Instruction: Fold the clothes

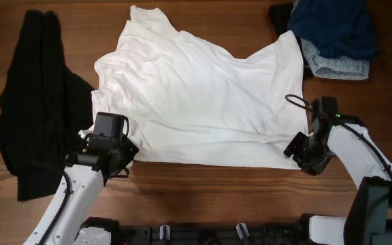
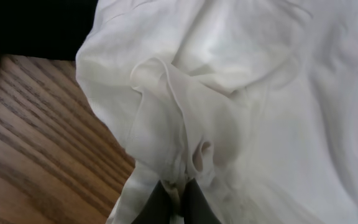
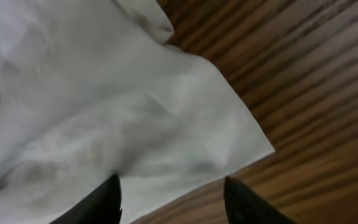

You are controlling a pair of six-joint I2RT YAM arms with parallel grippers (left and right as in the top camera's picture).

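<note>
My left gripper holds the shirt's bunched corner and will move up, then outward onto the shirt's side by the black garment to let go of it, since the shirt's body lies spread there.
A large white T-shirt (image 1: 203, 95) lies spread across the middle of the wooden table, print not visible. A plain black garment (image 1: 36, 112) lies at the left. My left gripper (image 1: 118, 158) is at the shirt's front left corner; in the left wrist view its fingers (image 2: 178, 190) are shut on a bunched fold of the white T-shirt (image 2: 241, 93). My right gripper (image 1: 303, 155) is at the shirt's front right corner. In the right wrist view its fingers (image 3: 173, 186) are open, straddling the edge of the white T-shirt (image 3: 104, 112), with nothing held.
A pile of blue and grey-blue clothes (image 1: 335, 34) sits at the back right corner. Bare wooden table (image 1: 209, 194) runs along the front edge between the arms.
</note>
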